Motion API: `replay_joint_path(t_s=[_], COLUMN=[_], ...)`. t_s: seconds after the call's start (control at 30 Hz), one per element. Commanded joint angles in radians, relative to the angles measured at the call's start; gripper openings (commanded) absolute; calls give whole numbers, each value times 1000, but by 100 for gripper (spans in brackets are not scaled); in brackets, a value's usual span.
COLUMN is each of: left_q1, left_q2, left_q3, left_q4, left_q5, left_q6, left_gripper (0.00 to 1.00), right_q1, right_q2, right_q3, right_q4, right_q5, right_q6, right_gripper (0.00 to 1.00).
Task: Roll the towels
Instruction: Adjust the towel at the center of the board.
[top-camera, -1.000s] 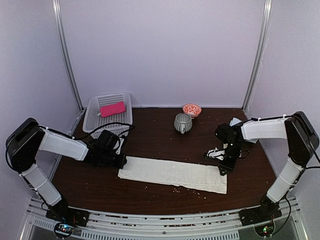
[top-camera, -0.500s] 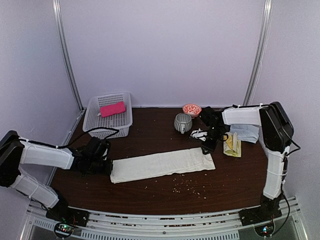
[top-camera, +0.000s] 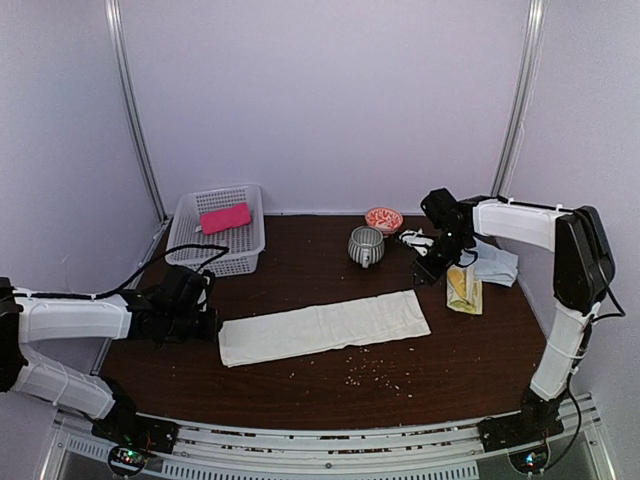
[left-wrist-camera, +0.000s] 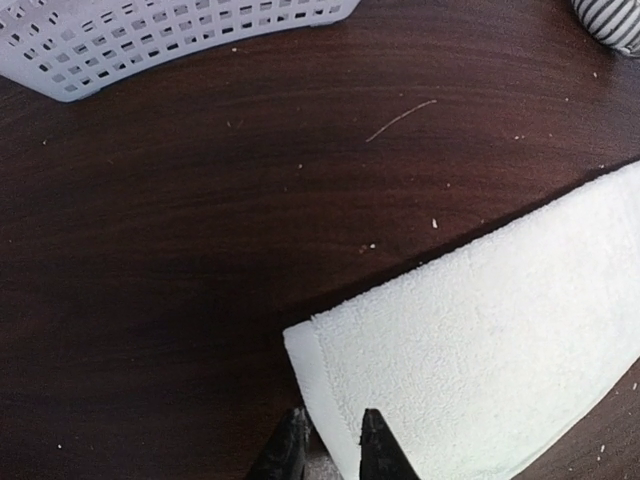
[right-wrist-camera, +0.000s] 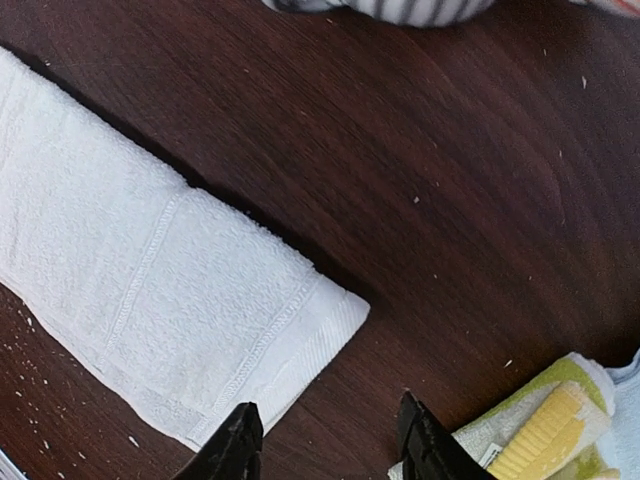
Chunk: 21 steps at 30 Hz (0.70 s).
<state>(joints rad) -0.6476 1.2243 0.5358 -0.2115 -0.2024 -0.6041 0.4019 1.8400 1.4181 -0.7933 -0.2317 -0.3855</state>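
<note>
My right gripper's open fingers are over bare wood, beside the cream-white towel's hem (top-camera: 421, 312) (right-wrist-camera: 285, 368) by the yellow towel. My right gripper will come down and back onto that hem next.
A cream-white towel (top-camera: 325, 328), folded into a long strip, lies flat and slightly slanted on the dark table. My left gripper (top-camera: 208, 322) sits at its left end. In the left wrist view the towel's (left-wrist-camera: 480, 340) hem runs between the narrowly parted tips of the left gripper (left-wrist-camera: 330, 455), which is open. My right gripper (top-camera: 425, 268) hovers behind the towel's right end, near the mug. In its wrist view the right gripper (right-wrist-camera: 330, 445) is partly open over bare wood, beside the towel's corner (right-wrist-camera: 140, 280). A pink towel (top-camera: 225, 217) lies in the basket. A yellow towel (top-camera: 460, 288) and a pale blue-grey towel (top-camera: 497, 265) lie at the right.
A white plastic basket (top-camera: 190, 240) stands at the back left. A striped mug (top-camera: 365, 245) and a small red-patterned bowl (top-camera: 384, 218) stand at the back centre. Crumbs (top-camera: 365, 375) dot the wood in front of the towel. The yellow towel (right-wrist-camera: 550, 430) lies just right of my right fingers.
The white towel slid left and now lies slanted. My right gripper let go of its right end, opened partway and drew back toward the mug. The left jaws parted slightly.
</note>
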Motion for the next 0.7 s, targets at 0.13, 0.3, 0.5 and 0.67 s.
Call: replay_joint_path(t_s=[0.13,0.3,0.5,0.67], left_q1=[5,5,5,5], left_q2=[33,41,42,55], left_q3=[-6,-20,-36,-38], left_q4=[35,48,53,65], left_q5=[16,21,20,15], left_q6=[-10,-12,-11,-8], left_gripper=[20,20,21,21], right_q1=[-94,-95,-92,-64], right_q2=[54,95,137,167], right_q3=[-55,-68,-79,-77], right_q4=[-80,-76,-45,-37], right_q5=[-189,-223,-210,-209], right_q6=[59,57,71,63], right_gripper=[45,41,38,35])
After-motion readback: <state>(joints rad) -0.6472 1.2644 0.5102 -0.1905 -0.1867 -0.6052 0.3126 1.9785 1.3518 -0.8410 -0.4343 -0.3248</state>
